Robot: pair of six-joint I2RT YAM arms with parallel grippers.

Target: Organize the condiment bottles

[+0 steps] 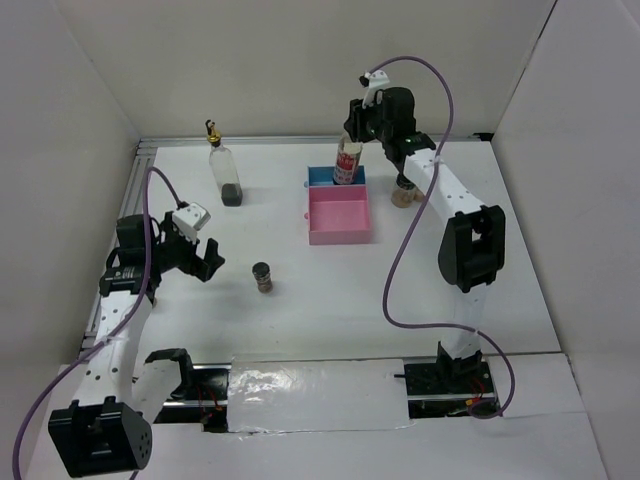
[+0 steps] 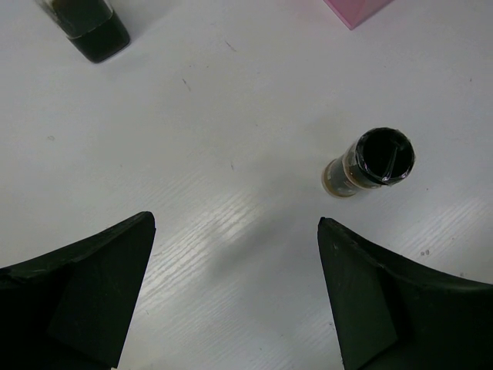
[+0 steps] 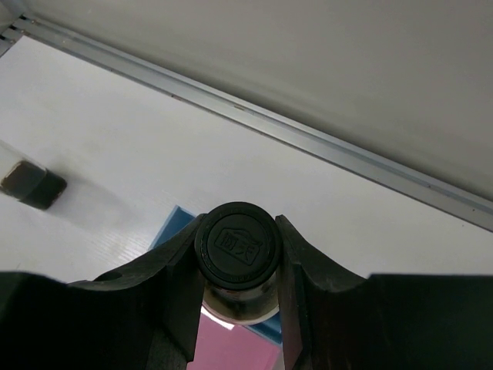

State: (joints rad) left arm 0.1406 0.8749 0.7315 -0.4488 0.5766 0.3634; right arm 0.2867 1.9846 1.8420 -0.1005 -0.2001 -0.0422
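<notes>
The bottle is upright over the blue tray (image 3: pixel 176 223). My right gripper will next move down a little toward the tray and open its fingers to let go of the black cap (image 3: pixel 237 245).
My right gripper (image 1: pixel 352 133) is shut on the black cap (image 3: pixel 237 245) of the tall red-label bottle (image 1: pixel 345 162), which stands upright in or just over the blue tray (image 1: pixel 320 176). The tall bottle with the gold-black pourer (image 1: pixel 226 170) stands at the back left; its dark base shows in the left wrist view (image 2: pixel 92 27). A small dark-lidded spice jar (image 1: pixel 262 277) stands mid-table and also shows in the left wrist view (image 2: pixel 370 162). My left gripper (image 1: pixel 196 257) is open and empty, left of that jar, fingers (image 2: pixel 85 293) wide apart.
The pink tray (image 1: pixel 339 215) lies in front of the blue tray; its corner shows in the left wrist view (image 2: pixel 354 9). A small jar (image 1: pixel 404 191) stands right of the trays, partly behind my right arm. White walls enclose the table.
</notes>
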